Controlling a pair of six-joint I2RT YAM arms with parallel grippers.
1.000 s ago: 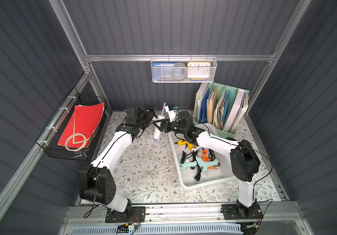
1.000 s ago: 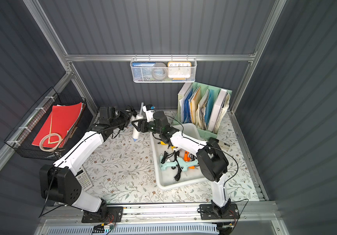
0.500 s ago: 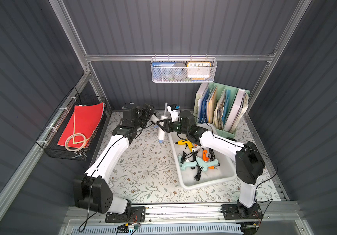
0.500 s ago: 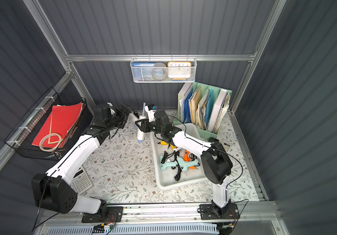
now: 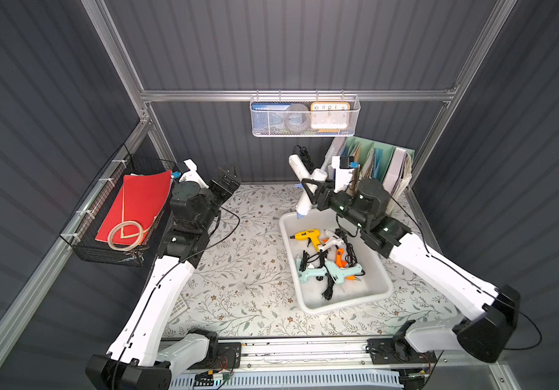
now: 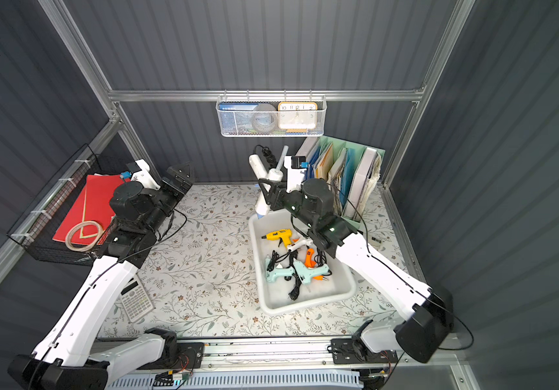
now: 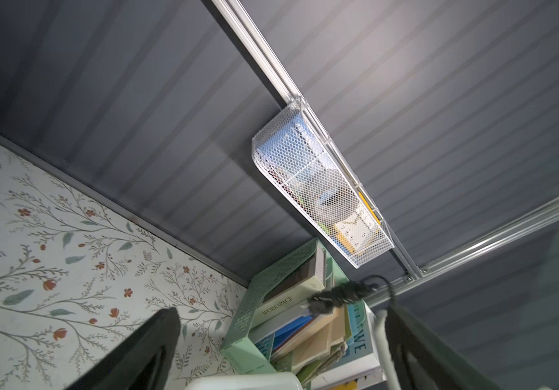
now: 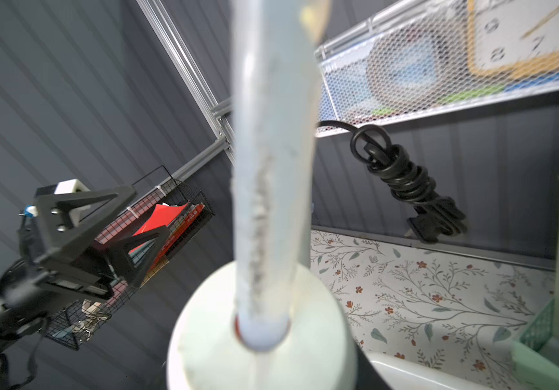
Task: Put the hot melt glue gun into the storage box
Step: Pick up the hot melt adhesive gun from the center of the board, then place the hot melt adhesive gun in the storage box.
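My right gripper's gun still hangs above the box rim [image 6: 305, 305], so I should tilt that gripper down, lower onto the piled glue guns below and release the gun.
My right gripper [image 5: 310, 190] is shut on a white hot melt glue gun [image 5: 302, 206], held in the air. Its blue nozzle points down over the far left corner of the storage box [image 5: 345, 305], and its coiled black cord [image 5: 303, 153] sticks up behind. Both top views show this, with the gun [image 6: 262, 204] above the box rim [image 6: 305, 305]. The right wrist view is filled by the gun's rear [image 8: 261, 337] and glue stick [image 8: 271, 169], which hide the jaws. My left gripper [image 5: 227, 179] stands open and empty, well left of the gun. The left wrist view shows its fingers [image 7: 136, 354] spread wide.
Several glue guns lie in the box: yellow [image 5: 307, 234], white [image 5: 330, 241], orange [image 5: 340, 253], teal [image 5: 342, 271]. A green file organiser [image 5: 379, 165] stands behind my right arm. A white mesh basket [image 5: 305, 116] hangs on the back wall, a black wire basket [image 5: 129, 209] on the left. A calculator [image 6: 134, 297] lies by my left arm.
My left gripper opened, let go of the glue gun and drew back to the left. My right gripper carried the gun to the right, over the box's far corner.
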